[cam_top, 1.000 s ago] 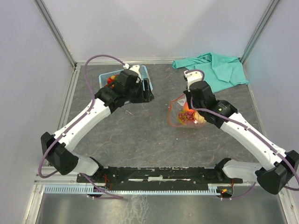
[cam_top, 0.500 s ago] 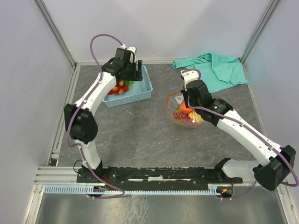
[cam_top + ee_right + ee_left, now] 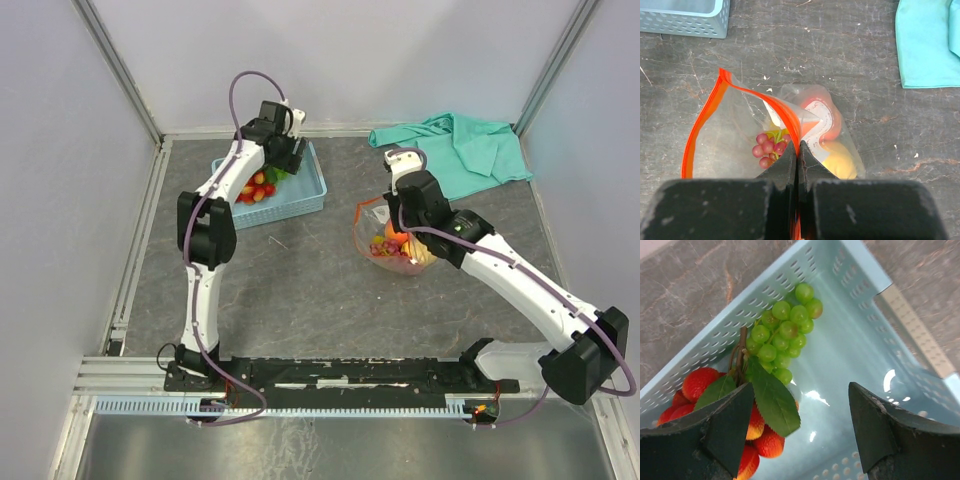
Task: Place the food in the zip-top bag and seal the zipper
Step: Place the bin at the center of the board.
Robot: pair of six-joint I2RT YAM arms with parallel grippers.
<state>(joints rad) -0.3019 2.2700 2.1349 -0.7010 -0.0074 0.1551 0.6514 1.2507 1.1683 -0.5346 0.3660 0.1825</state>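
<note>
The green grapes' end away from the big green leaf is uncovered, so my left gripper needs to go down next into the basket (image 3: pixel 855 340) onto that end with its fingers open.
My left gripper (image 3: pixel 802 425) hangs open over the light blue basket (image 3: pixel 855 340), with a leaf, some lychees and the basket floor between its fingers. Below it lie food pieces: green grapes (image 3: pixel 782 337) and a red lychee bunch (image 3: pixel 700 385) whose leaf reaches beside the left finger. In the top view that gripper (image 3: pixel 283 160) is at the basket's back edge. My right gripper (image 3: pixel 798 150) is shut on the orange zipper (image 3: pixel 702 125) of the zip-top bag (image 3: pixel 725 145), holding its mouth open. Purple grapes (image 3: pixel 769 150), a yellow fruit (image 3: pixel 840 160) and a peach (image 3: pixel 832 120) are inside.
A teal cloth (image 3: pixel 460 145) lies crumpled at the back right corner, close behind the bag (image 3: pixel 385 240). The basket (image 3: pixel 300 195) stands at the back left. Grey walls and metal rails enclose the grey stone-look tabletop.
My left arm has swung back and down over the basket's rear, its jaws spreading wider. The right gripper has shifted the bag slightly left while keeping its hold.
</note>
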